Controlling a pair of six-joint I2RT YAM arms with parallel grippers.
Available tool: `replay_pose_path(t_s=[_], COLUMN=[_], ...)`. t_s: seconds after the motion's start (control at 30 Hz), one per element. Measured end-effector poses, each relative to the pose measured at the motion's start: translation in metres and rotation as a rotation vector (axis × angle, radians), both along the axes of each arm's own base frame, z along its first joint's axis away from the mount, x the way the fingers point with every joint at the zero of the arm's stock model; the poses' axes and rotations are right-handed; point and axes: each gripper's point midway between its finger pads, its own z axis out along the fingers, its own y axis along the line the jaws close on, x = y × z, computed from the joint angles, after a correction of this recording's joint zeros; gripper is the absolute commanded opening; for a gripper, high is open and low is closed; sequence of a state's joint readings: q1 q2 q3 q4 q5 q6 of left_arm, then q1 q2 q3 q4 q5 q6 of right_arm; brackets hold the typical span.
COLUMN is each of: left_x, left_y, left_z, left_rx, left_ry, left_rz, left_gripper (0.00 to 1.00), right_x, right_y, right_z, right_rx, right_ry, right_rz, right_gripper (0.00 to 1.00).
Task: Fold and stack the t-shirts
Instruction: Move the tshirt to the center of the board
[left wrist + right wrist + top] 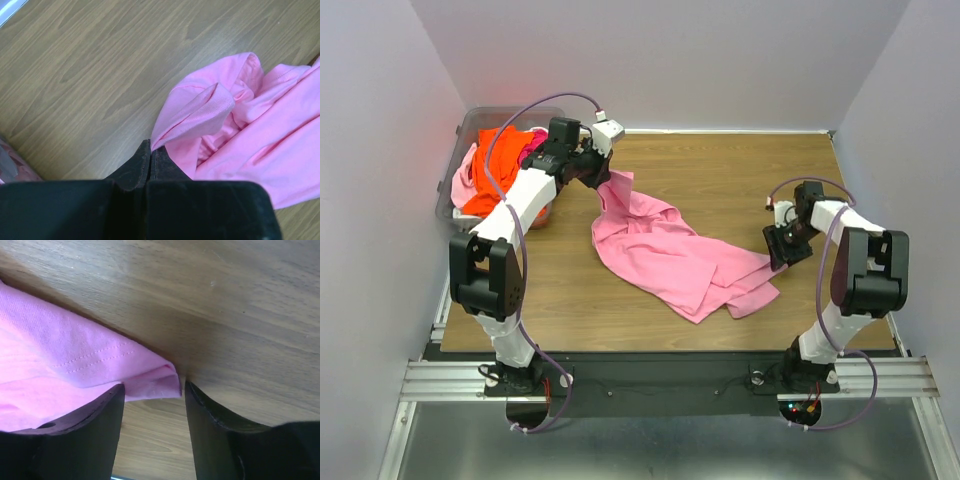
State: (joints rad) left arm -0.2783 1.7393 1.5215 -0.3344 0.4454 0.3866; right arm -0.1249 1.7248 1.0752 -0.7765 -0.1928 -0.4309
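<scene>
My left gripper holds the ribbed edge of the crumpled shirt and next needs to move back and down to the bare wood in front of the bin and release it.
A light pink t-shirt [670, 250] lies crumpled across the middle of the wooden table [740, 170]. My left gripper [596, 176] is shut on a ribbed edge of this shirt [200, 112] at its far left end; in the left wrist view the gripper [151, 150] pinches the fabric at the very fingertips, lifting it off the wood. My right gripper [778, 256] sits low at the shirt's right corner. In the right wrist view that gripper [154, 386] is open, with the hemmed corner [155, 380] between its fingers and a gap only on the right side.
A clear plastic bin [468, 122] at the back left holds an orange shirt [505, 165], a hot pink one [534, 140] and a pale pink one [466, 172]. White walls close in the table on the left, back and right.
</scene>
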Motion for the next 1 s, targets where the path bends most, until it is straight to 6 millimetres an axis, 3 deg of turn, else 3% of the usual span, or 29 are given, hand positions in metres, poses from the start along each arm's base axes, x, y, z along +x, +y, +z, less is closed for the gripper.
replay_pose_path(t_s=[0.03,0.07,0.13,0.27,0.37,0.43,0.53,0.6,0.67,0.77,0.83,0.87,0.97,1.0], left_x=[0.0,0.001,0.005,0.018,0.029,0.038,0.047,0.048,0.045,0.026,-0.005,-0.017,-0.084,-0.098], left_y=[0.0,0.0,0.001,0.004,0.01,0.015,0.028,0.033,0.039,0.05,0.057,0.06,0.075,0.078], left_z=[0.0,0.0,0.001,-0.001,0.0,0.006,0.019,0.025,0.026,0.017,0.002,-0.004,-0.028,-0.032], left_rx=[0.0,-0.001,-0.007,-0.027,-0.037,-0.047,-0.062,-0.07,-0.069,-0.04,-0.005,0.01,0.09,0.109], left_ry=[0.001,0.002,0.002,0.014,0.028,0.021,0.008,0.0,0.009,0.03,0.07,0.09,0.148,0.151], left_rz=[0.001,0.002,0.006,0.026,0.049,0.065,0.093,0.1,0.107,0.098,0.076,0.067,0.004,-0.012], left_gripper=[0.0,0.0,0.0,0.0,0.0,0.0,0.0,0.0,0.0,0.0,0.0,0.0,0.0,0.0], right_x=[0.0,0.001,0.002,0.004,0.023,0.046,0.089,0.104,0.106,0.086,0.06,0.039,-0.02,-0.032], right_y=[-0.001,-0.001,-0.003,-0.005,-0.011,-0.018,-0.035,-0.042,-0.044,-0.045,-0.045,-0.045,-0.043,-0.044], right_z=[0.0,0.0,-0.001,-0.001,0.007,0.023,0.068,0.095,0.12,0.143,0.139,0.128,0.084,0.073], right_rx=[-0.004,-0.006,-0.012,-0.014,-0.029,-0.047,-0.093,-0.115,-0.133,-0.166,-0.198,-0.214,-0.231,-0.239], right_ry=[-0.002,-0.005,-0.012,-0.007,-0.03,-0.09,-0.238,-0.32,-0.387,-0.442,-0.439,-0.41,-0.258,-0.221], right_rz=[0.003,0.007,0.023,0.016,0.008,-0.001,-0.015,-0.013,0.001,0.042,0.084,0.106,0.181,0.197], right_gripper=[0.39,0.2,0.01,0.01,0.01,0.01,0.01,0.01,0.0,0.01,0.01,0.01,0.01,0.01])
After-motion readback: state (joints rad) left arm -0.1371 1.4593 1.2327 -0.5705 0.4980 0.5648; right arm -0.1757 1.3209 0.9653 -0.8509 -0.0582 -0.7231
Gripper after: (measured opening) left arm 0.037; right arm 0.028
